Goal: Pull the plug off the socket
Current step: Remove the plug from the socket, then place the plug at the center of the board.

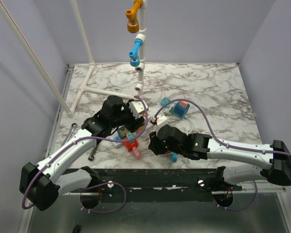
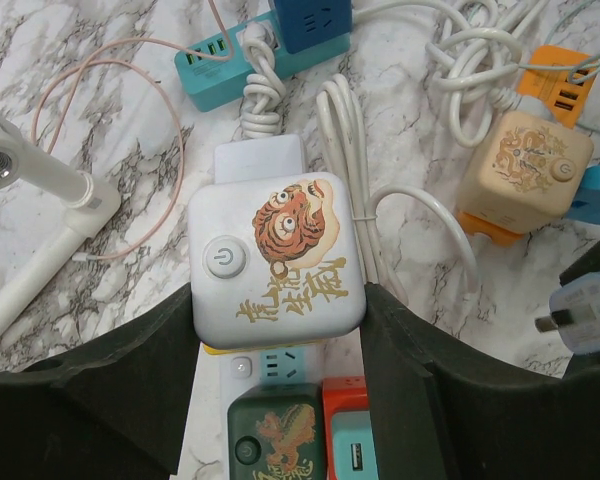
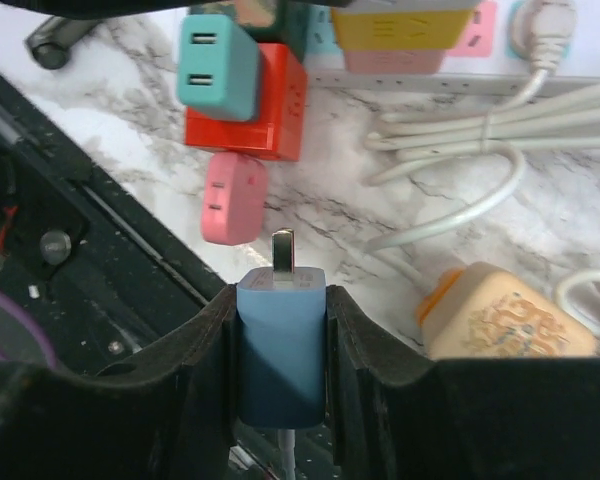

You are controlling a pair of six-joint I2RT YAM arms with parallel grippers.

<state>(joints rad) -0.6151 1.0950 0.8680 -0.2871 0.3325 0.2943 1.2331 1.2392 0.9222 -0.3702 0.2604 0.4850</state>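
Note:
The plug is clear of the socket, so my right gripper will next move outward, to the right in the top view, and down onto the bare tabletop to release it.
The socket, a white power strip (image 2: pixel 242 368) with pastel outlets, lies between my two grippers; it also shows in the right wrist view (image 3: pixel 420 72). A white cube adapter with a tiger print (image 2: pixel 275 255) is seated on it, and my left gripper (image 2: pixel 277 300) holds that cube by its near corners, beside a green adapter (image 2: pixel 276 435) on the strip. My right gripper (image 3: pixel 280 300) is shut on a blue plug (image 3: pixel 280 355), whose bare metal prong (image 3: pixel 282 248) points at the strip, clear of it. The plug also shows in the left wrist view (image 2: pixel 580 315). In the top view both grippers (image 1: pixel 136 119) (image 1: pixel 156 140) meet mid-table.
A red adapter (image 3: pixel 270 110) carrying a teal USB charger (image 3: pixel 215 65) and a pink plug (image 3: pixel 233 197) lie near the black front edge. A beige and orange cube (image 2: pixel 525 160), a teal strip (image 2: pixel 220 75), coiled white cords (image 2: pixel 350 150) and a white pipe frame (image 1: pixel 140 68) lie beyond.

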